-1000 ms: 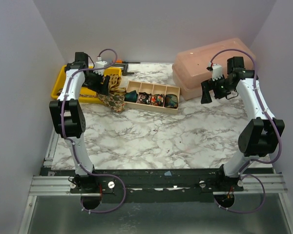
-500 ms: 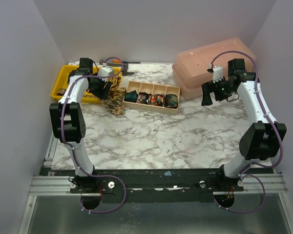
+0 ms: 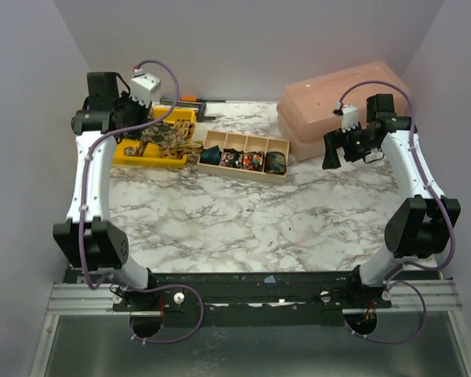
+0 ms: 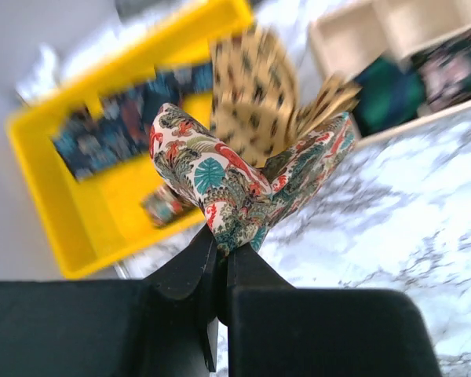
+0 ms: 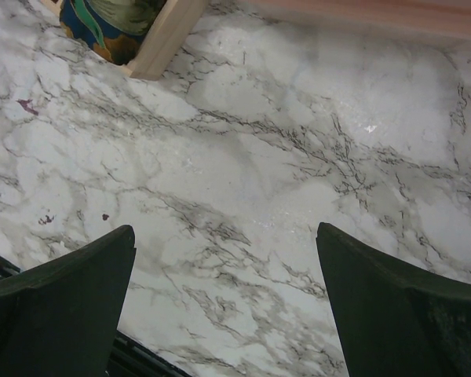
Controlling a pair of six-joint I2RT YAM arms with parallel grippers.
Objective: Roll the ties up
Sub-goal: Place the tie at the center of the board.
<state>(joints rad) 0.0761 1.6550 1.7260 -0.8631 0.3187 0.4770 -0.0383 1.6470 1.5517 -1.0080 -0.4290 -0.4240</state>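
My left gripper lifts the patterned tie's fold next and swings right in the top view. It will release the fold high in the air, to drop the tie on the marble between the wooden box and the table's front edge, since that marble lies empty.
My left gripper (image 4: 224, 247) is shut on a fold of a white, teal and red patterned tie (image 4: 220, 177), which fans out above its fingertips. From above, that tie (image 3: 165, 138) hangs at the yellow bin's (image 3: 133, 155) right end, under the raised left gripper (image 3: 140, 119). A tan spotted tie (image 4: 251, 94) lies behind it, and a dark blue tie (image 4: 102, 133) lies in the bin. Rolled ties (image 3: 243, 159) fill the wooden tray's front row (image 3: 282, 176). My right gripper (image 3: 334, 151) hangs open over bare marble (image 5: 224, 259), with nothing between its fingers.
A pink lidded box (image 3: 337, 102) stands at the back right, behind the right gripper. An orange and black tool (image 3: 192, 100) lies against the back wall. The wooden tray's corner (image 5: 169, 35), with a rolled tie (image 5: 110, 27) in it, shows in the right wrist view.
The left arm has risen and swung left over the yellow bin. Its gripper has shut on the patterned tie and drawn it off the marble. The right arm has stayed still.
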